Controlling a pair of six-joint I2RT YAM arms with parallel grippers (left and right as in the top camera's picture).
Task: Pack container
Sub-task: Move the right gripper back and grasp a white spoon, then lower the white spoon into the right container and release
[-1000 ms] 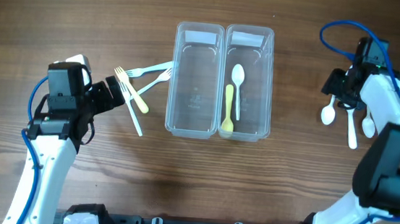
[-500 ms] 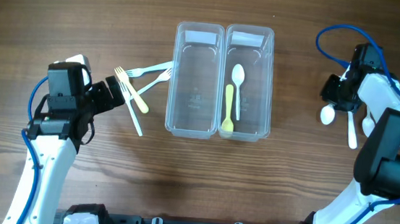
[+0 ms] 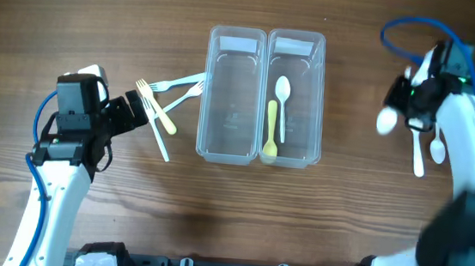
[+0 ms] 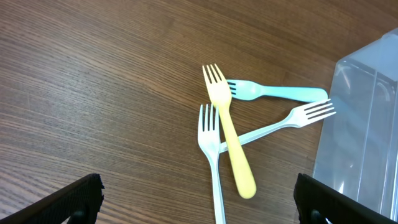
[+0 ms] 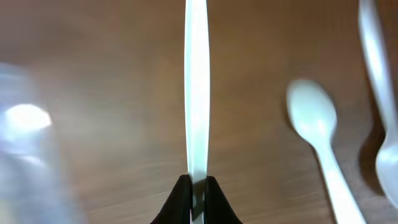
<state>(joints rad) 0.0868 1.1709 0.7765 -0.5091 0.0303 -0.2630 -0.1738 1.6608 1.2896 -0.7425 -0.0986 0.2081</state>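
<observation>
The spoons are gathered in one part of the container. My right gripper should next carry its spoon to the left in the overhead view, over the free part of that container, beside the white spoon.
Two clear containers stand side by side mid-table. The left container [image 3: 232, 98] is empty. The right container [image 3: 292, 99] holds a white spoon [image 3: 281, 102] and a yellow spoon [image 3: 270, 134]. My right gripper [image 3: 409, 101] [image 5: 197, 186] is shut on the handle of another white spoon [image 3: 386, 120] [image 5: 197, 87], held off the table to the right of the containers. My left gripper [image 3: 143, 110] [image 4: 199, 202] is open, hovering beside a pile of forks: a yellow fork [image 4: 229, 140], a light blue fork [image 4: 273, 93] and two white forks [image 4: 211, 162].
Two more white spoons [image 3: 418, 153] [image 5: 318, 140] lie on the wood under the right arm. The fork pile [image 3: 167, 101] touches the left container's left wall [image 4: 364, 118]. The table is brown wood.
My right gripper has shut on the white spoon's handle and raised it off the table, shifting a little. The left arm and the forks have not moved.
</observation>
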